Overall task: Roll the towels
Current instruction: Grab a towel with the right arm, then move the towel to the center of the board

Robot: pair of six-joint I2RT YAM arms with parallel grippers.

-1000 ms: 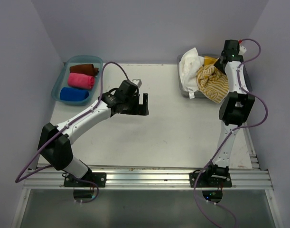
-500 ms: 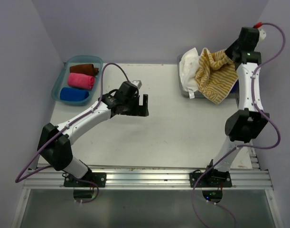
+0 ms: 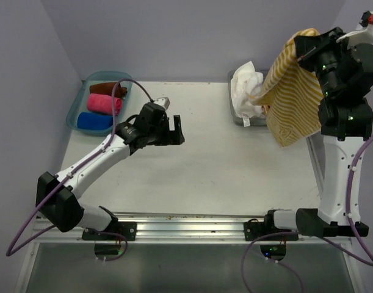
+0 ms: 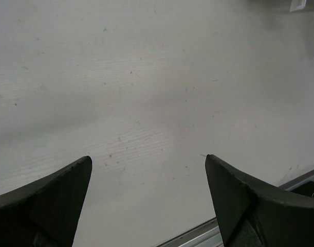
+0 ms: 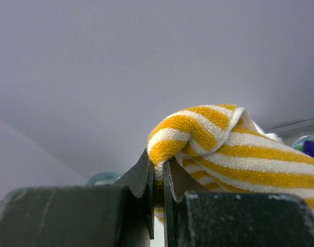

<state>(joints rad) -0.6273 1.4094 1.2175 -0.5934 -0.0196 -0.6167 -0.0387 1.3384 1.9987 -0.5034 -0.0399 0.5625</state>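
My right gripper will next swing back from the grey bin and down to the bare middle of the table (image 3: 206, 161), because there is room to lay the striped towel there.
My right gripper (image 3: 303, 44) is raised high at the back right, shut on the mustard-yellow striped towel (image 3: 290, 97), which hangs down over the grey bin (image 3: 236, 116). In the right wrist view the towel (image 5: 218, 139) is pinched between my fingers (image 5: 158, 172). A white towel (image 3: 246, 85) lies bunched in the grey bin. Rolled brown (image 3: 104, 89), pink (image 3: 104, 104) and blue (image 3: 93, 121) towels lie in the blue tray (image 3: 73, 108) at the back left. My left gripper (image 3: 172, 129) is open and empty over the bare table (image 4: 146, 92), as its wrist view (image 4: 148, 164) shows.
The metal rail (image 3: 192, 227) runs along the table's near edge. Purple walls close in the left, back and right sides. A purple cloth (image 5: 312, 149) shows at the right edge of the right wrist view.
My right arm has lifted the striped towel up out of the grey bin, so it now hangs free. My left gripper has shifted slightly left and back.
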